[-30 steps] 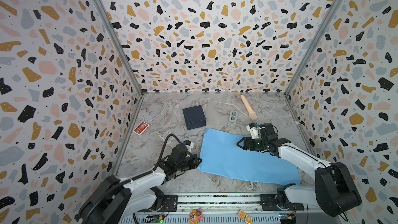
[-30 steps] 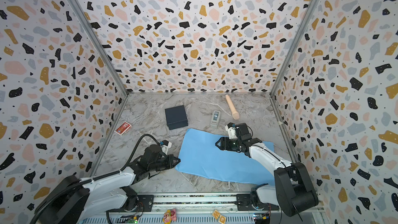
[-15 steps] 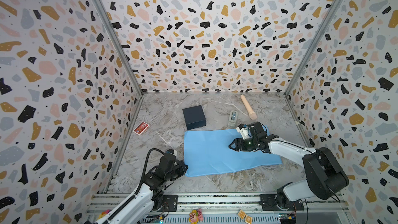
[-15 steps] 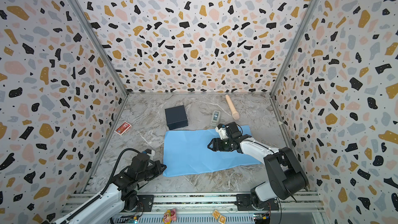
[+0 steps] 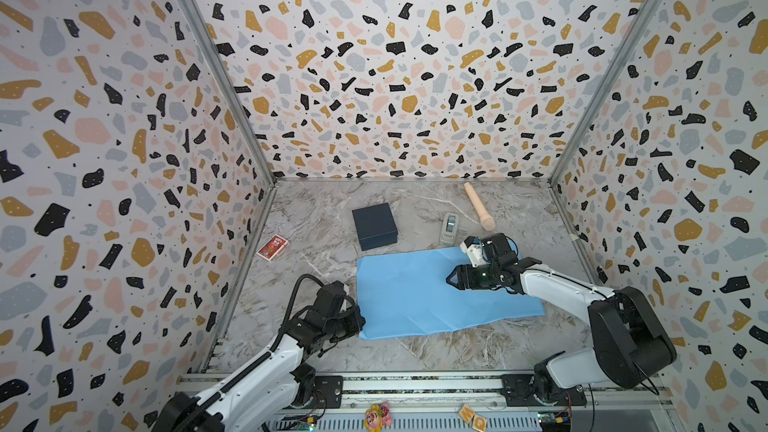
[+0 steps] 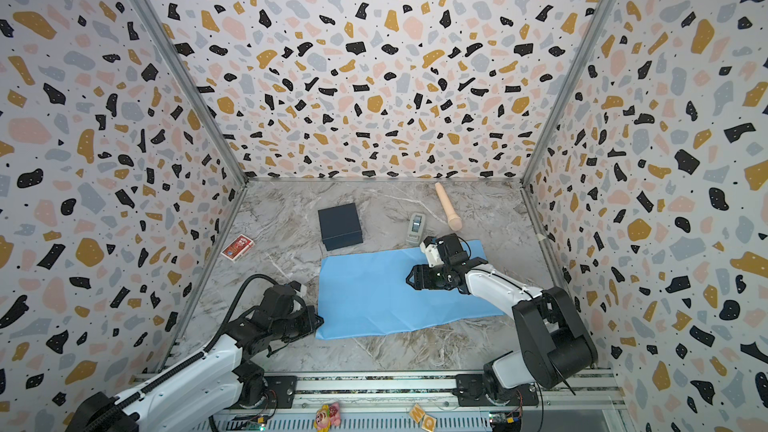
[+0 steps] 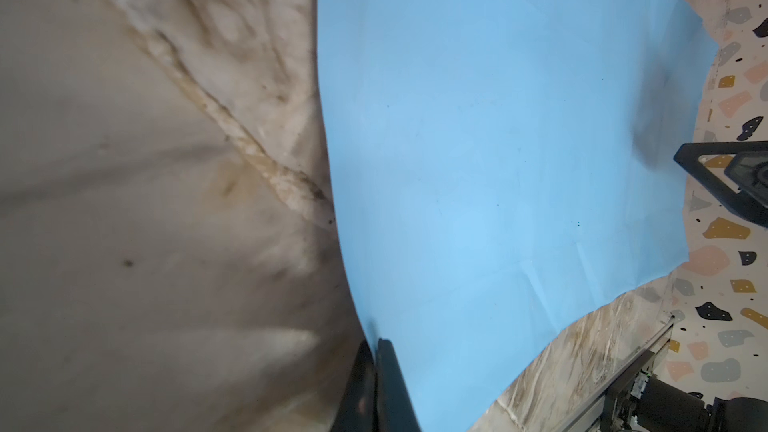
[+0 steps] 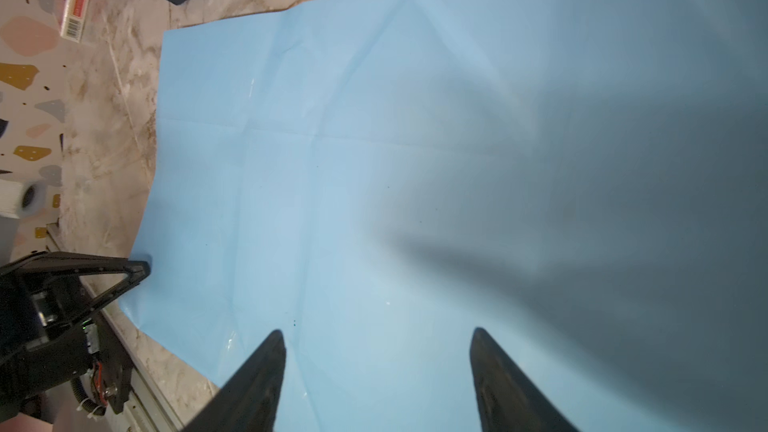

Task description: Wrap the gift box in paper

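My left gripper will slide the sheet's held edge by the near corner [image 5: 363,330] [image 7: 370,325] a little outward toward the gift box and let go of it, because the sheet is crooked to the bar.
The light blue paper [image 5: 415,288] [image 6: 374,292] lies flat on the marble floor in both top views. My left gripper [image 5: 360,322] [image 7: 376,351] is shut on the paper's [image 7: 498,118] near left edge, close to the corner. Over the sheet's far right part, my right gripper [image 5: 451,278] [image 8: 378,334] stands open, its fingers pointing left, with only paper [image 8: 374,160] showing between them. The dark navy gift box [image 5: 374,224] [image 6: 338,224] rests on the floor just beyond the paper's far left corner, untouched.
A red card pack [image 5: 272,247] lies by the left wall. The grey tape dispenser [image 5: 449,227] and a beige wooden roller [image 5: 478,211] sit beyond the paper's far edge on the right. Terrazzo walls close three sides; a rail [image 5: 415,384] runs along the front.
The left gripper has dragged the paper leftward and swung it squarer to the front rail. The right gripper shifted slightly left over the sheet. Little has moved in the last half second.
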Controlling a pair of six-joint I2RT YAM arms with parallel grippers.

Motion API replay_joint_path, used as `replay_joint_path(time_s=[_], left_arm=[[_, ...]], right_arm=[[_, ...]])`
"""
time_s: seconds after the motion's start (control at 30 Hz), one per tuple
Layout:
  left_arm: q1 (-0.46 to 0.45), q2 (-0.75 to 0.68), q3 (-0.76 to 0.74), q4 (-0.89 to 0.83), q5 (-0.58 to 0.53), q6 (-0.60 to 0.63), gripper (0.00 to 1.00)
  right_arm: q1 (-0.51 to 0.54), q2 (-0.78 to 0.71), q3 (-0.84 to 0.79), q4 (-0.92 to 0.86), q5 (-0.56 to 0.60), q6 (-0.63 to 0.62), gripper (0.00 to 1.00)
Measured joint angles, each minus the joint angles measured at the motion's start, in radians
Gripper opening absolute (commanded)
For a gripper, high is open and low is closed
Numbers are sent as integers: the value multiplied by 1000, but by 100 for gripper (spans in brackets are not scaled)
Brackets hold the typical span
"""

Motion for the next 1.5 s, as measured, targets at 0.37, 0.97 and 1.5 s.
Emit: replay_joint_path(time_s=[0.37, 0.97, 1.5], left_arm=[[0, 51, 42, -22, -34, 20, 0], [0, 98, 109, -49, -105, 53, 11], [1, 16, 235, -161, -279, 73, 73]], right_arm=[[-145, -145, -148, -59, 68, 55, 73], [-119, -286, -271, -148, 19, 193, 72], [-75, -232, 9, -166, 65, 106, 76]])
